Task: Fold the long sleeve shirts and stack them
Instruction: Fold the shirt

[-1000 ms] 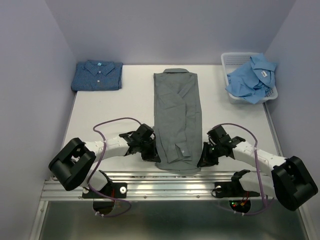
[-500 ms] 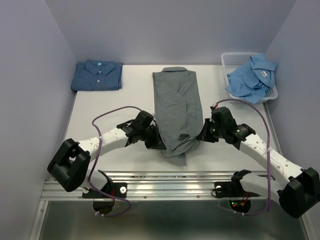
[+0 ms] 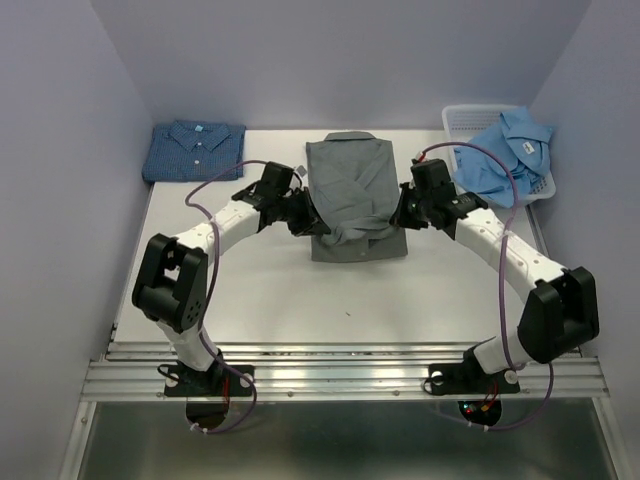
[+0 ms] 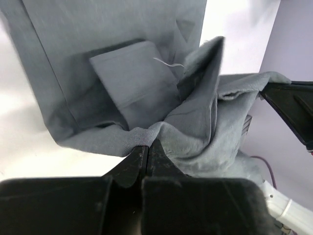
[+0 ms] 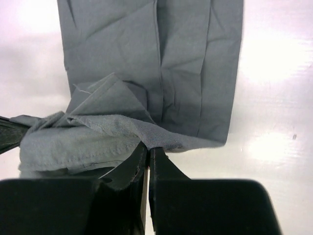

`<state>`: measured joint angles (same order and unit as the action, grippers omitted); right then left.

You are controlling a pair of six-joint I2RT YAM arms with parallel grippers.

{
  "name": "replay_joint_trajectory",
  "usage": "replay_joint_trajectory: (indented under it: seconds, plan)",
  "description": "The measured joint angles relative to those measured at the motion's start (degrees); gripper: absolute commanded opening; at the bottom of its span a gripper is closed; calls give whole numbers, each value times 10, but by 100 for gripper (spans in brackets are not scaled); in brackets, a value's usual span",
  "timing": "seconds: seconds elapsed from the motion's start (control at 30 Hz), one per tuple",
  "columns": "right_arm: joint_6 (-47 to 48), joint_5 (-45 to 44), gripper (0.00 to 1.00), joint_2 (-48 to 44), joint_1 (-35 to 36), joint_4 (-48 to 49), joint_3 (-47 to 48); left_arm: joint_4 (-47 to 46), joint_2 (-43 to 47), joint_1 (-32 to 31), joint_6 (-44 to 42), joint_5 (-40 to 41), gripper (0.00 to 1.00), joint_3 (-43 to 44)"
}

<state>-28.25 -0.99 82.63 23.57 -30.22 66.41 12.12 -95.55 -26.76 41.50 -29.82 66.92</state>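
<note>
The hem corner in my right gripper needs to move next, away from my base and down onto the grey shirt's lower layer (image 3: 383,188) (image 5: 205,46) toward the collar.
The grey shirt (image 3: 352,190) lies at the table's middle back, its lower half lifted and doubled over toward the collar. My left gripper (image 3: 312,224) is shut on the shirt's left hem corner (image 4: 146,137). My right gripper (image 3: 397,218) is shut on the right hem corner (image 5: 151,139). Both hold the hem above the lower layer of the grey shirt (image 5: 195,58). The dark blue patterned shirt (image 3: 195,150) lies folded at the back left. The light blue shirt (image 3: 505,155) is crumpled in the basket at the back right.
A white mesh basket (image 3: 468,120) stands at the back right corner, close to my right arm. Purple walls bound the table on three sides. A metal rail (image 3: 340,370) runs along the near edge.
Both grippers have carried the grey shirt's hem from the near edge toward the back, folding the lower half over the upper half. The shirt now looks about half as long.
</note>
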Motion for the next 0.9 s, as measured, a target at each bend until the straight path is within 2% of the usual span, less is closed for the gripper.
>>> replay_joint_trajectory:
  seconds: [0.27,0.53,0.57,0.63,0.67,0.7,0.73,0.77,0.83,0.9]
  plan:
    - [11,12,1,72,-32,46,31,15,-100,33,-25,-3,0,126]
    - [22,39,1,137,-59,96,56,28,-168,40,-45,6,0,196]
    - [25,45,2,149,-63,102,60,29,-177,40,-45,9,4,201]
    - [27,51,8,170,-67,112,69,30,-192,41,-47,16,15,214]
    - [28,56,10,189,-70,119,78,29,-200,42,-48,18,36,219]
    - [28,58,14,198,-72,124,83,28,-207,43,-47,19,49,224]
    - [28,60,16,212,-74,127,89,28,-217,44,-51,23,70,230]
    - [28,62,24,224,-76,129,96,29,-222,44,-52,25,98,234]
    - [32,64,29,252,-80,131,116,36,-238,45,-53,37,99,253]
    - [35,59,40,278,-84,134,144,40,-249,47,-56,49,99,272]
